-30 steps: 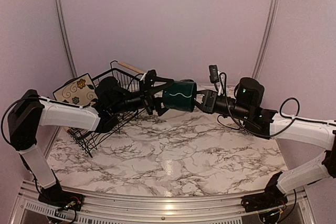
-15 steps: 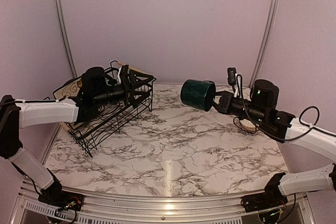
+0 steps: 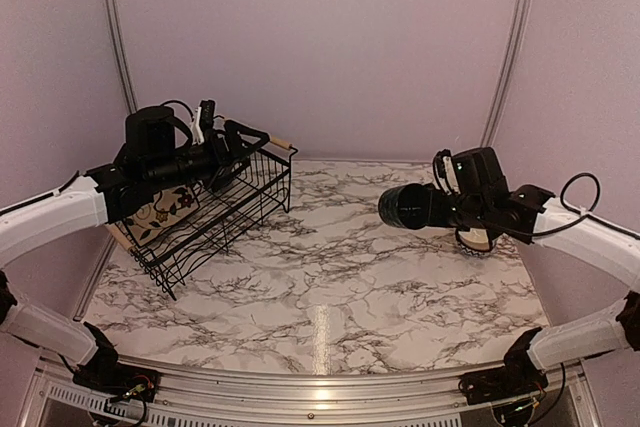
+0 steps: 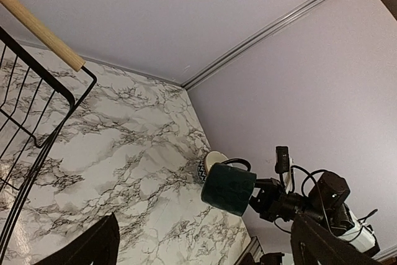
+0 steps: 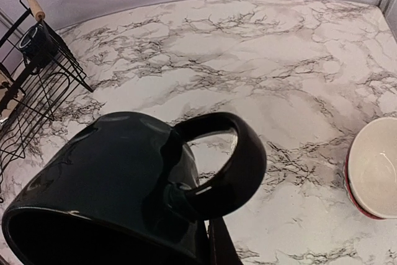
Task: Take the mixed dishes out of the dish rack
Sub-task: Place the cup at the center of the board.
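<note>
The mug hangs on its side. My right gripper tilts fingers-down next to turn it upright, then lowers it beside the patterned bowl.
A dark blue-green mug hangs on its side above the right half of the table, with my right gripper shut on its rim by the handle. The mug body fills the lower left of the right wrist view and hides the fingertips. My left gripper is open and empty above the far corner of the black wire dish rack. A square cream plate with flowers leans in the rack. In the left wrist view the mug floats far beyond the open fingers.
A small patterned bowl sits on the marble table behind the right arm; it also shows as a bowl in the right wrist view. The rack's wooden rod handle lies close to the left wrist. Lilac walls close off the back and sides.
The left gripper let go of the mug and drew back left over the rack. The right arm carried the mug to the right and lower.
</note>
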Available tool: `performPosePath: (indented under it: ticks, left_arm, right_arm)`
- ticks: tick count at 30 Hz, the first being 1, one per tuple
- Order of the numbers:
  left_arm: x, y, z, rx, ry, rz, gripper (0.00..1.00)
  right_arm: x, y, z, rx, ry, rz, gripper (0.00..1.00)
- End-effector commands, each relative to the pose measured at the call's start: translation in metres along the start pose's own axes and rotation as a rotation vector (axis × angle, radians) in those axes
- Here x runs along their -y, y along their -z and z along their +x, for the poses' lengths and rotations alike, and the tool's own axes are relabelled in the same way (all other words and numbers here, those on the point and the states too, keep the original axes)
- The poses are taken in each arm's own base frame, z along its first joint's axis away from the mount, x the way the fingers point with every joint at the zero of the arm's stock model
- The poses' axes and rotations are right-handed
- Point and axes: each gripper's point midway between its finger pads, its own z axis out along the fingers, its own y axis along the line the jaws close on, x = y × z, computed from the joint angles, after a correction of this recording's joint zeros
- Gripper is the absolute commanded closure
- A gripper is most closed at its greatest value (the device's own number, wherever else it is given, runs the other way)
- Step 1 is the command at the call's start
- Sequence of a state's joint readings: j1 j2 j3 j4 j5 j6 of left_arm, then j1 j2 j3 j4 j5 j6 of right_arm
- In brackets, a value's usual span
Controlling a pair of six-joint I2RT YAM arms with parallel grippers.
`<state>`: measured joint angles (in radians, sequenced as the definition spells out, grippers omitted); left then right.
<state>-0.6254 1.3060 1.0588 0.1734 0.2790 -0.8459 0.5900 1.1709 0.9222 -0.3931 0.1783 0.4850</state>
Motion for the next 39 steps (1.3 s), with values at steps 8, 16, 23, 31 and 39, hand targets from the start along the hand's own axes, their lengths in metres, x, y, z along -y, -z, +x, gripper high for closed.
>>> performPosePath:
  ticks: [8, 16, 23, 31, 39]
  left_arm:
    - [-0.017, 0.021, 0.005, 0.016, -0.038, -0.098, 0.01]
    - [-0.015, 0.033, 0.001, 0.036, -0.057, -0.114, 0.01]
    - [-0.016, 0.038, 0.002, 0.047, -0.057, -0.123, 0.01]
    - [-0.018, 0.042, 0.001, 0.048, -0.07, -0.141, 0.01]
    - [-0.018, 0.043, 0.0, 0.052, -0.078, -0.143, 0.01]
  right_arm:
    - [0.033, -0.001, -0.035, -0.036, 0.001, 0.051, 1.0]
    - [0.08, -0.027, -0.016, -0.226, 0.046, 0.209, 1.0]
    - [0.108, -0.055, 0.008, -0.384, 0.082, 0.338, 1.0]
    - [0.122, -0.074, 0.013, -0.404, 0.076, 0.396, 1.0]
    - [0.133, -0.084, 0.014, -0.417, 0.091, 0.453, 1.0]
